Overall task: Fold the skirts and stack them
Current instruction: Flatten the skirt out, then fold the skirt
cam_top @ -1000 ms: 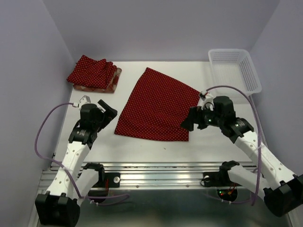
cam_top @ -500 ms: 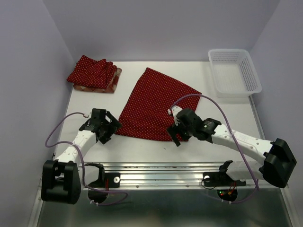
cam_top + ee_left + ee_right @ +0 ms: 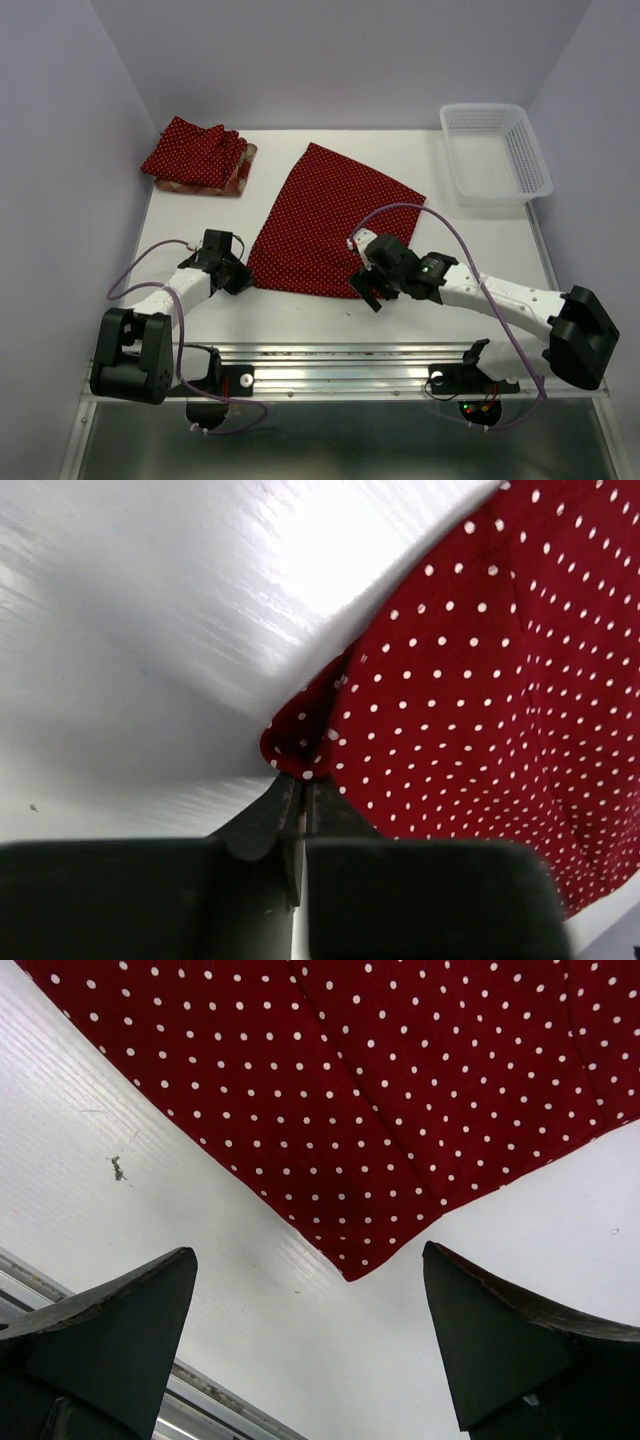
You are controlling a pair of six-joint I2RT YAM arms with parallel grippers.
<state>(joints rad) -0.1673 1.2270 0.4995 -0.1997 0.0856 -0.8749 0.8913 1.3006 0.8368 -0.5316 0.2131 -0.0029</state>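
Observation:
The pointed tip of the skirt's free near corner [image 3: 348, 1262] is below my right gripper, between its spread fingers. My right gripper needs to lower them around the tip and close there.
A dark red polka-dot skirt [image 3: 330, 220] lies spread flat mid-table. Its near left corner [image 3: 300, 745] is bunched between the tips of my left gripper [image 3: 302, 788], which is shut on it; from above that gripper [image 3: 238, 276] sits low on the table. My right gripper [image 3: 368, 290] hovers over the near right corner [image 3: 350, 1265] with its fingers [image 3: 120, 1330] wide apart, open, either side of the corner without touching it. At the back left a folded polka-dot skirt [image 3: 193, 150] rests on a folded plaid skirt [image 3: 241, 176].
A white mesh basket [image 3: 540, 165] stands at the back right corner. The metal rail [image 3: 330, 360] runs along the table's near edge, in front of both grippers. Cables [image 3: 440, 215] loop above each arm.
My left gripper dropped to the skirt's near left corner and closed on it. My right arm swung left and down to the near right corner, jaws still apart.

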